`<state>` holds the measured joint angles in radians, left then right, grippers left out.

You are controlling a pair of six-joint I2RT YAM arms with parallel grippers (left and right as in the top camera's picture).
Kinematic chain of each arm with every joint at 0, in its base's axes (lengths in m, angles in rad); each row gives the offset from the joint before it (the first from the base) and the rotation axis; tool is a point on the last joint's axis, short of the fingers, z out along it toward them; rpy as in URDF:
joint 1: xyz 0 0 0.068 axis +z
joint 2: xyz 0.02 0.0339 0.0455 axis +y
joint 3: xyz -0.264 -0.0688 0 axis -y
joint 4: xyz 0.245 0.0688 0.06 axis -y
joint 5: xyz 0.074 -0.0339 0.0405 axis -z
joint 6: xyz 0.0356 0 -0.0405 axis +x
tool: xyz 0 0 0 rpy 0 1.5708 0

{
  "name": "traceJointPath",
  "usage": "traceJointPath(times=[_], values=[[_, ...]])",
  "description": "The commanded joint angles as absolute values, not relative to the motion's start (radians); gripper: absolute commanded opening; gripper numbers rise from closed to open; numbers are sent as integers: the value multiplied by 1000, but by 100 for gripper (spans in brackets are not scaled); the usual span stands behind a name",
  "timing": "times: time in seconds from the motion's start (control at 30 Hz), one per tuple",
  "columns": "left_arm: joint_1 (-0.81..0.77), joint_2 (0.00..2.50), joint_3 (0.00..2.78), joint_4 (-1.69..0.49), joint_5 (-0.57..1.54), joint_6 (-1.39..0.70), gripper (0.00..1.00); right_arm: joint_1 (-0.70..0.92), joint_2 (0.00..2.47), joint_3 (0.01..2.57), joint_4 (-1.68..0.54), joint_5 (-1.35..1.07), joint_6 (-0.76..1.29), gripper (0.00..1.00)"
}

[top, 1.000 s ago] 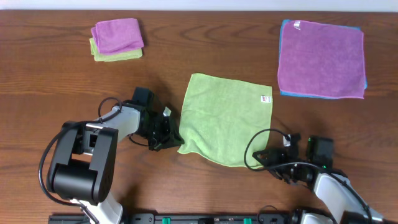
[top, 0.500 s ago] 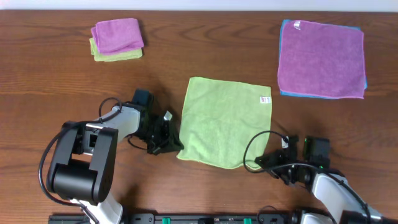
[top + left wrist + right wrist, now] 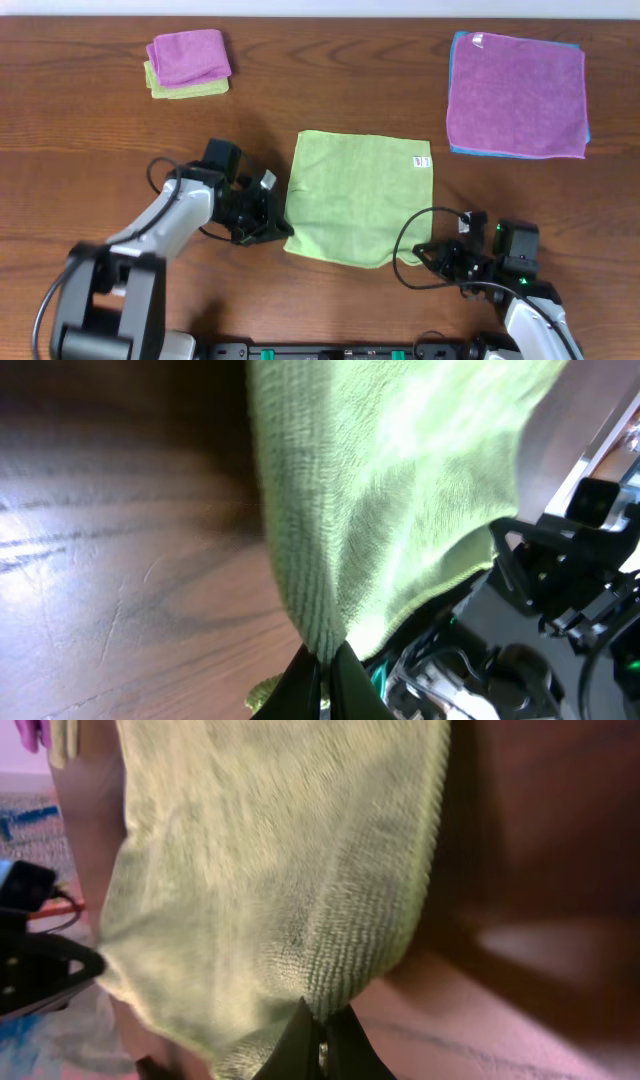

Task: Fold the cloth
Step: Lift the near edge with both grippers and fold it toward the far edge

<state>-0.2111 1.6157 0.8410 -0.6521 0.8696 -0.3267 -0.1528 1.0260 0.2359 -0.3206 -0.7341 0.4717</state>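
The robot will next move the held corner of the cloth in its right gripper outward and let it go at the cloth's far corner by the white label (image 3: pixel 428 144), because that corner is outward of the gripper.
The green cloth (image 3: pixel 360 195) lies spread in the middle of the table, a white label near its far right corner. My left gripper (image 3: pixel 278 225) is shut on the cloth's near left corner; in the left wrist view the cloth (image 3: pixel 400 490) hangs from the closed left gripper (image 3: pixel 325 685). My right gripper (image 3: pixel 428 252) is shut on the near right corner; in the right wrist view the cloth (image 3: pixel 270 860) rises from the closed right gripper (image 3: pixel 320 1045). Both near corners look lifted a little off the wood.
A stack of flat cloths, purple on top of blue (image 3: pixel 516 93), lies at the back right. A small folded pile, purple over green (image 3: pixel 187 62), sits at the back left. Cables trail beside both arms near the front edge.
Both grippers have pulled the cloth's near edge, and it has shifted left and squared up. The left arm has lifted and swung outward; the right gripper has moved slightly right.
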Motion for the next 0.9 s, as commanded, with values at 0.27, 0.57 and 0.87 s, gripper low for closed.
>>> traceJointPath(times=[0.27, 0.57, 0.87], values=[[-206, 1569, 835, -403, 774, -566, 6, -142, 1031, 310, -196, -609, 506, 1], [-206, 1621, 835, -141, 702, -721, 6, -142, 1190, 392, -46, -559, 519, 1], [-206, 1766, 853, 125, 699, -844, 6, -138, 1439, 578, 2, -527, 466, 1]])
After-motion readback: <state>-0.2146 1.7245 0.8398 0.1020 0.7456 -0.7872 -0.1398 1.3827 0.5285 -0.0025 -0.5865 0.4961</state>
